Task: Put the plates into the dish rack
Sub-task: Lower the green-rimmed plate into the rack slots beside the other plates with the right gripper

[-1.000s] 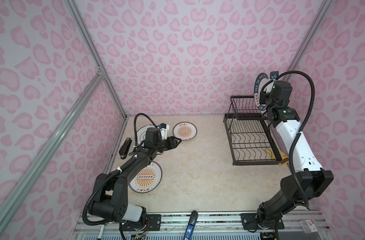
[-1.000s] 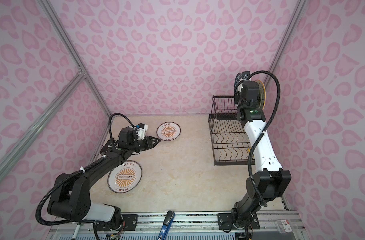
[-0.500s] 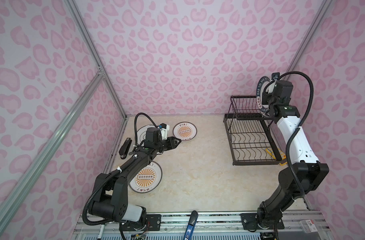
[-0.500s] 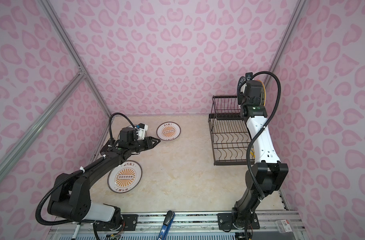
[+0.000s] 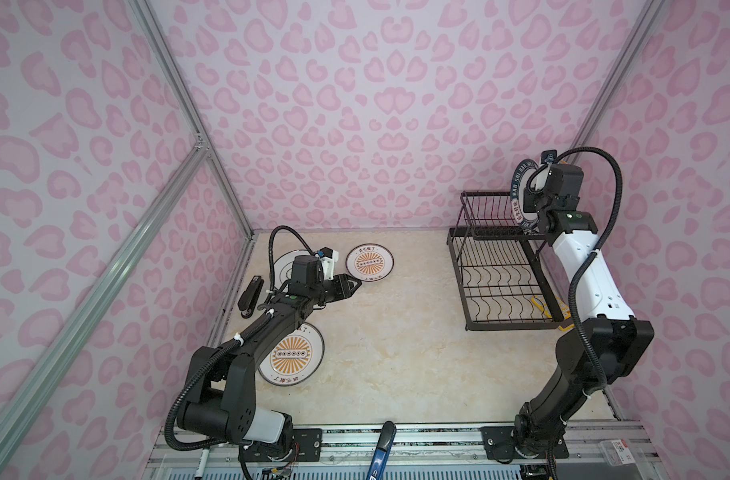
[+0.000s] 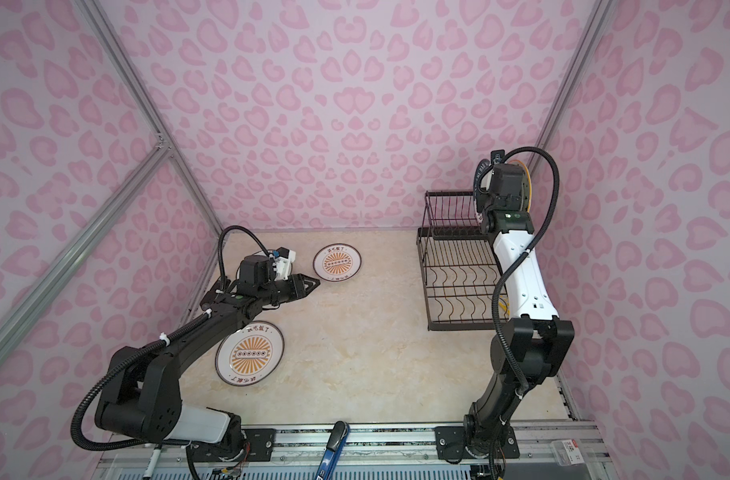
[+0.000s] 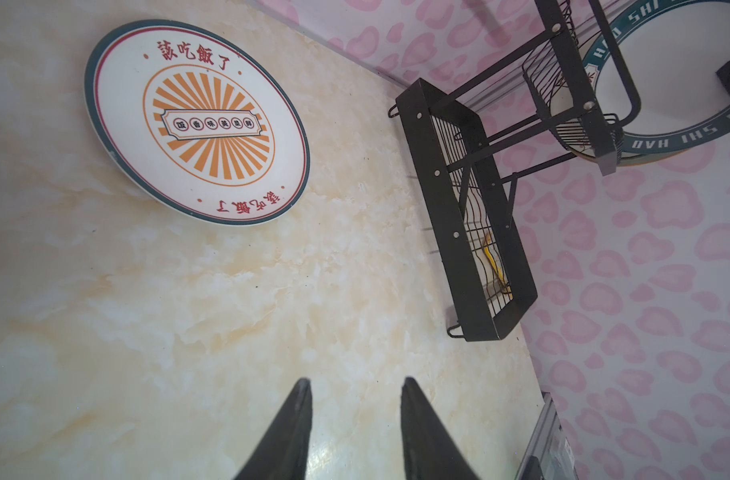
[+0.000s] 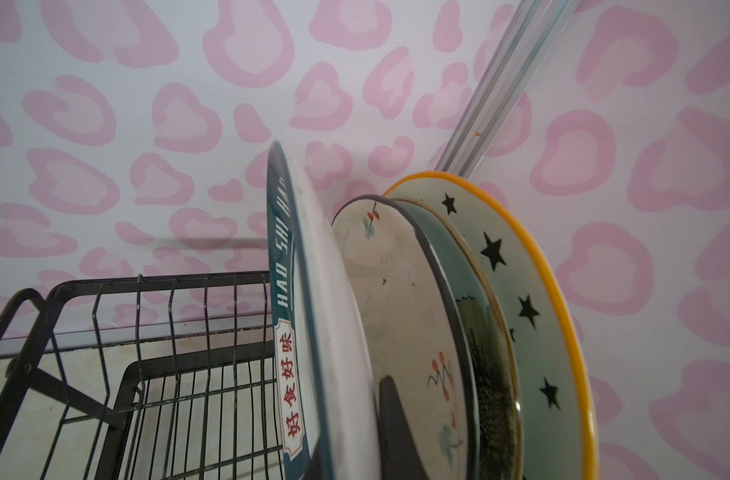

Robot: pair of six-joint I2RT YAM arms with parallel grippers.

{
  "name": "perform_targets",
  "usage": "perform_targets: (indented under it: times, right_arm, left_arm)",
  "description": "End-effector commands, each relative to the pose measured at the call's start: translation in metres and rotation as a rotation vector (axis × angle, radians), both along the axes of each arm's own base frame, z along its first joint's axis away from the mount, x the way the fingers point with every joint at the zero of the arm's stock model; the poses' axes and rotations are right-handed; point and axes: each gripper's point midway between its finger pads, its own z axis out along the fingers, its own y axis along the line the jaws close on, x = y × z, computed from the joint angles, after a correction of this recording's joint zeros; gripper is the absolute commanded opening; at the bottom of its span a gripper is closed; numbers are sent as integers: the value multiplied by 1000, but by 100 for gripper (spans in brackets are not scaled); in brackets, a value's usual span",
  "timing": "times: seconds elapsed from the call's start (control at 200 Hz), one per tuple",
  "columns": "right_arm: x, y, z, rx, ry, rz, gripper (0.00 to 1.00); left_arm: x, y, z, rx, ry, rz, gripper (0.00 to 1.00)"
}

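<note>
The right gripper lowers the lettered plate onto the wires of the rack's upper shelf next and releases it, because it is already held upright alongside the standing cream sprigged plate.
My right gripper is shut on the dark-rimmed lettered plate, holding it upright at the upper tier of the black wire dish rack. One of its fingers lies against the plate's back. Behind stand a cream sprigged plate and a starry orange-rimmed plate, with another between them. Two orange-sunburst plates lie flat on the table, one at the back and one nearer the front. My left gripper hovers open and empty beside the back one. A white plate is mostly hidden under that wrist.
A black stapler-like object lies by the left wall. Something yellow shows under the rack's lower tier. A blue-handled tool rests on the front rail. Pink patterned walls close in the back and both sides.
The right arm has drawn its elbow in and lowered the lettered plate slightly into the upper tier. The left arm has stayed put.
</note>
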Motion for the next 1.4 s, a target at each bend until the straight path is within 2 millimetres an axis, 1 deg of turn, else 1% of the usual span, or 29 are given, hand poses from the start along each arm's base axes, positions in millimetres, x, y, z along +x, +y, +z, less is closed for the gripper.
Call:
perform_targets:
  times: [0.0,0.505,0.85,0.95,1.06,1.245,1.395]
  right_arm:
    - [7,-1,3,2,-40,0,0]
    - [17,-4,-23,18,15,-12,0]
    - [19,-2,-35,39,44,-3,0]
    - [19,-1,-35,43,45,-2,13]
    - [17,-2,-32,43,40,-4,23]
    - [15,-2,-29,40,35,-5,33]
    - [11,-2,-20,36,19,-5,40]
  left_arm:
    - [2,1,7,11,-26,-2,39]
    - [3,1,5,19,-21,-1,40]
    - [1,2,4,26,-19,1,40]
    - [2,2,5,25,-22,1,40]
    - [1,1,5,22,-18,-5,40]
    - [1,1,4,22,-18,-5,40]
    - [2,2,6,24,-22,-3,40]
